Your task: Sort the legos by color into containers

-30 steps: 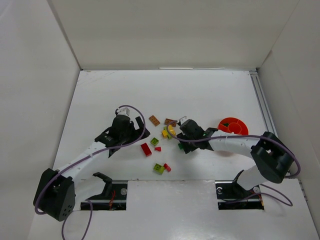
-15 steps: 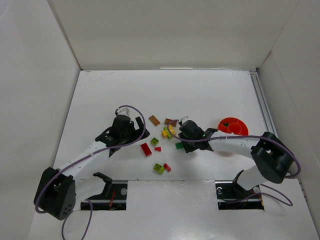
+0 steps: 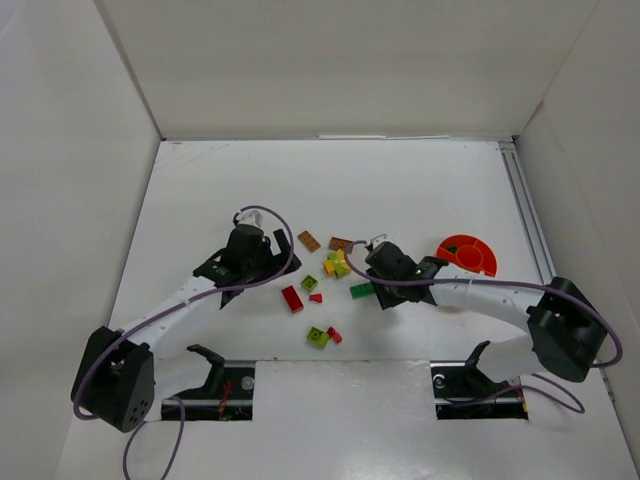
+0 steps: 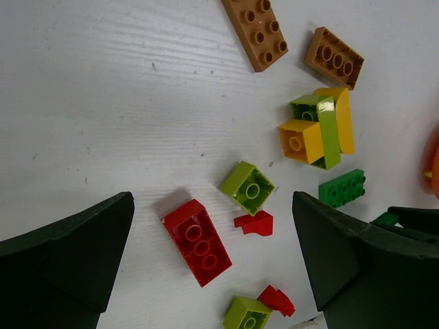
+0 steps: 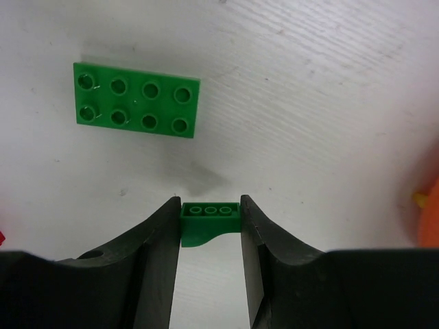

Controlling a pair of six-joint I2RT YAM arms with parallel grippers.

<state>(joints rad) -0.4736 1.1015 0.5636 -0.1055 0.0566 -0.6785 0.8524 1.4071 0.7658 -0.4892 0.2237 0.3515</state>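
Observation:
My right gripper will next raise the dark green brick, which hangs low, away from the orange divided bowl, and carry it outward over the bowl's far part [image 3: 463, 244].
My right gripper [image 5: 210, 205] is shut on a small dark green arched brick [image 5: 210, 221], held just above the table. It shows in the top view [image 3: 383, 280] left of the orange divided bowl [image 3: 466, 252]. A dark green flat plate [image 5: 136, 99] lies ahead of it to the left. My left gripper [image 4: 212, 260] is open and empty above a red brick [image 4: 197, 241], which lies between its fingers, with a small red piece [image 4: 253, 223] and a lime brick [image 4: 247, 188] beside it. In the top view the left gripper [image 3: 268, 268] sits up-left of the red brick [image 3: 291, 298].
A yellow and lime cluster [image 3: 336, 264] and two brown plates [image 3: 308, 240] [image 3: 341, 243] lie between the grippers. A lime brick [image 3: 318, 337] and a red piece [image 3: 334, 335] lie near the front edge. White walls stand on three sides.
My right gripper has shifted right and slightly toward the bowl, uncovering the dark green plate; its elbow swung right. The left gripper has barely moved.

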